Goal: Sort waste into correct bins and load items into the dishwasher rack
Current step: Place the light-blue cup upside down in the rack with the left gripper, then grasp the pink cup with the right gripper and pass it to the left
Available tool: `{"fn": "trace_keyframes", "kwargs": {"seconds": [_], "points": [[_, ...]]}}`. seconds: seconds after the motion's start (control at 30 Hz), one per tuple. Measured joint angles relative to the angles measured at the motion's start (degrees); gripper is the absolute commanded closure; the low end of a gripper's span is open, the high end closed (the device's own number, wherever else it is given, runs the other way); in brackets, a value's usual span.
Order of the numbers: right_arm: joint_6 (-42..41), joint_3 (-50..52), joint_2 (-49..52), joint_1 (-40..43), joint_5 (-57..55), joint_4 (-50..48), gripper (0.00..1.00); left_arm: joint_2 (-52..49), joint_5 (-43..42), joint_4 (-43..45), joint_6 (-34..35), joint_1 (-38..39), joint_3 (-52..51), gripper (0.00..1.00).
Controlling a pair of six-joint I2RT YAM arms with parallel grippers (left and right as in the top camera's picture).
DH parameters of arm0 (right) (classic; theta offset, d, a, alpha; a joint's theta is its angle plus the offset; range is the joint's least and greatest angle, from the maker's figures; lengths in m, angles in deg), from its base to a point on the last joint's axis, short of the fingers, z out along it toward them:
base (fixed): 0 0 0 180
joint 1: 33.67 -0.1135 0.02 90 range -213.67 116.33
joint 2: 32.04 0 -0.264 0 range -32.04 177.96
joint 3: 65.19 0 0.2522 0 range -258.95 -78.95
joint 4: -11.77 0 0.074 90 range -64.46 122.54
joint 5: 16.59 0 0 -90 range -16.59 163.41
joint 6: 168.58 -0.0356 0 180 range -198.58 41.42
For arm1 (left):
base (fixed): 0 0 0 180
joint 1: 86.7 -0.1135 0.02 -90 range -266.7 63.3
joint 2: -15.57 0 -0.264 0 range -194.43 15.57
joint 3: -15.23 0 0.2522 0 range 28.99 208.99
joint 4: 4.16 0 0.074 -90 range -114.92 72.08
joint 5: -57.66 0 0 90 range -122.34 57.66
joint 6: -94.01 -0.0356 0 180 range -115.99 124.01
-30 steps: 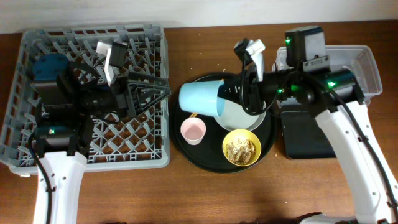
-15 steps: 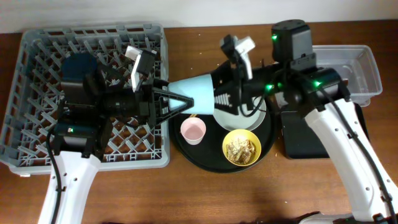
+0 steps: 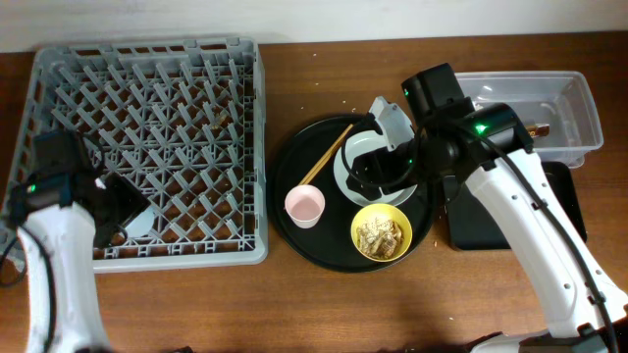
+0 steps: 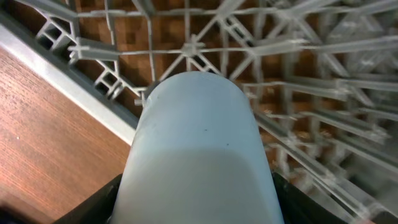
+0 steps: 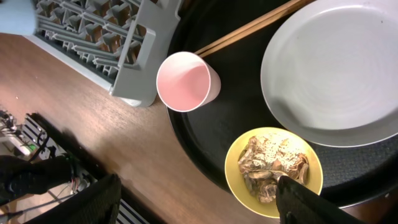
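Observation:
My left gripper shifts the light-blue cup (image 3: 138,225) outward onto the empty pegs just beyond the rack's front rim next, then releases it.
My left gripper (image 3: 123,208) is shut on the light-blue cup (image 4: 196,155), held low over the front left corner of the grey dishwasher rack (image 3: 147,69). A sliver of that cup (image 3: 138,225) shows in the overhead view. My right gripper (image 5: 199,205) hangs open and empty above the round black tray (image 3: 294,240). On this tray stand a pink cup (image 5: 183,81), a yellow bowl (image 5: 273,168) with brownish food scraps (image 3: 381,233), a pale grey plate (image 5: 336,62) and wooden chopsticks (image 5: 249,28). In the overhead view the right gripper (image 3: 365,181) covers part of the plate (image 3: 355,147).
A clear tub (image 3: 574,93) stands at the back right with a brownish strip (image 3: 538,127) inside. A black rectangular tray (image 3: 496,226) lies in front of it, partly under my right arm. Crumbs dot the wooden table (image 3: 294,304) near the rack.
The light-blue cup passed from the right gripper to the left one. The left arm carried it from the rack's right edge to its front left corner. The right gripper opened and drew back over the round tray.

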Motion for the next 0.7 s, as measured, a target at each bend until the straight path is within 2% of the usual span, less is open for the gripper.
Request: {"fn": "trace_keyframes", "kwargs": {"seconds": [0.03, 0.1, 0.3, 0.57, 0.6, 0.67, 0.7], "points": [[0.02, 0.0, 0.04, -0.02, -0.17, -0.04, 0.2, -5.07, 0.02, 1.88, 0.17, 0.0, 0.09, 0.47], [0.02, 0.0, 0.17, -0.07, -0.26, 0.02, 0.19, -5.99, -1.25, 3.52, 0.2, 0.31, 0.11, 0.47], [0.02, 0.0, 0.22, -0.07, -0.35, -0.02, 0.19, -6.27, -4.42, 0.87, 0.24, 0.31, 4.81, 0.47], [0.0, 0.0, 0.26, -0.07, -0.35, 0.68, 0.19, -6.27, -2.89, 7.74, 0.22, 0.31, 0.52, 0.46], [-0.02, 0.0, 0.26, -0.07, -0.37, 0.7, 0.19, -6.27, -3.91, 7.61, 0.24, 0.31, 0.44, 0.25], [-0.02, 0.0, 0.26, -0.07, -0.35, 1.14, 0.16, -6.27, -5.62, 6.91, -0.02, 0.31, 0.35, 0.07], [0.02, 0.0, 0.26, -0.07, -0.35, 1.25, 0.13, -6.27, -6.69, 6.84, 0.46, 0.31, 0.31, 0.07]]}}
